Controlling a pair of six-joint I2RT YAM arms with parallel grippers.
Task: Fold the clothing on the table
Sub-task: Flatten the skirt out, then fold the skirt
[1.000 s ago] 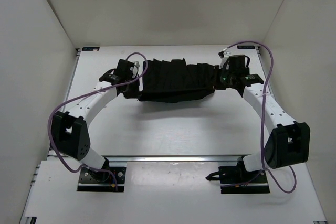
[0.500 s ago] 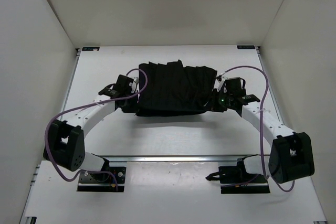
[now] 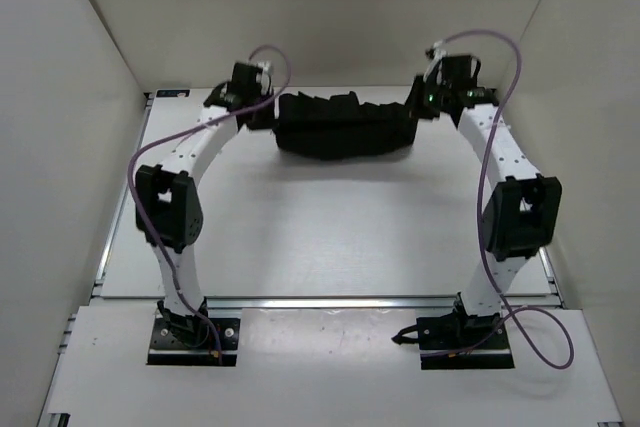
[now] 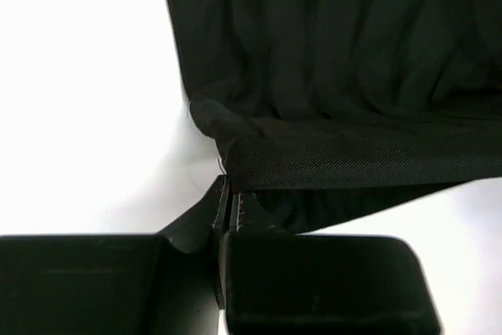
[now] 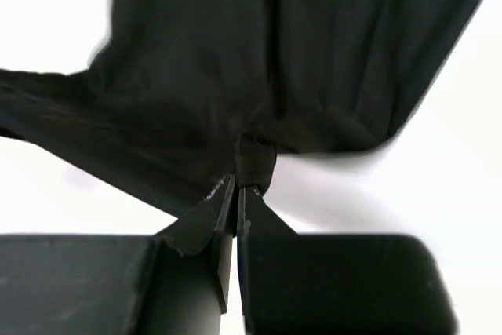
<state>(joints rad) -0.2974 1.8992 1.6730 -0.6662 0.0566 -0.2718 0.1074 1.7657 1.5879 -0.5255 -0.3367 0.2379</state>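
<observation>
The middle of the tabletop is bare and has open space, so my left gripper will move back and down with the hemmed edge and let go of it there.
The clothing (image 3: pixel 345 127) is a black pleated garment, hanging bunched between both arms above the far part of the white table (image 3: pixel 330 237). My left gripper (image 3: pixel 268 115) is shut on its left end. In the left wrist view the jaws (image 4: pixel 227 194) pinch a hemmed edge of the clothing (image 4: pixel 337 76), which drapes away from them. My right gripper (image 3: pixel 415 109) is shut on the right end. The right wrist view has its jaws (image 5: pixel 237 186) closed on a small fold of the clothing (image 5: pixel 196 100).
White walls (image 3: pixel 80 97) stand on the left, far and right sides. A metal rail (image 3: pixel 330 302) runs along the near edge, with the two arm bases (image 3: pixel 195 337) in front of it. Purple cables loop off both arms.
Both arms have lifted and swung toward the far wall, carrying the clothing from the table's middle up to its far part. The garment now hangs narrower and more bunched.
</observation>
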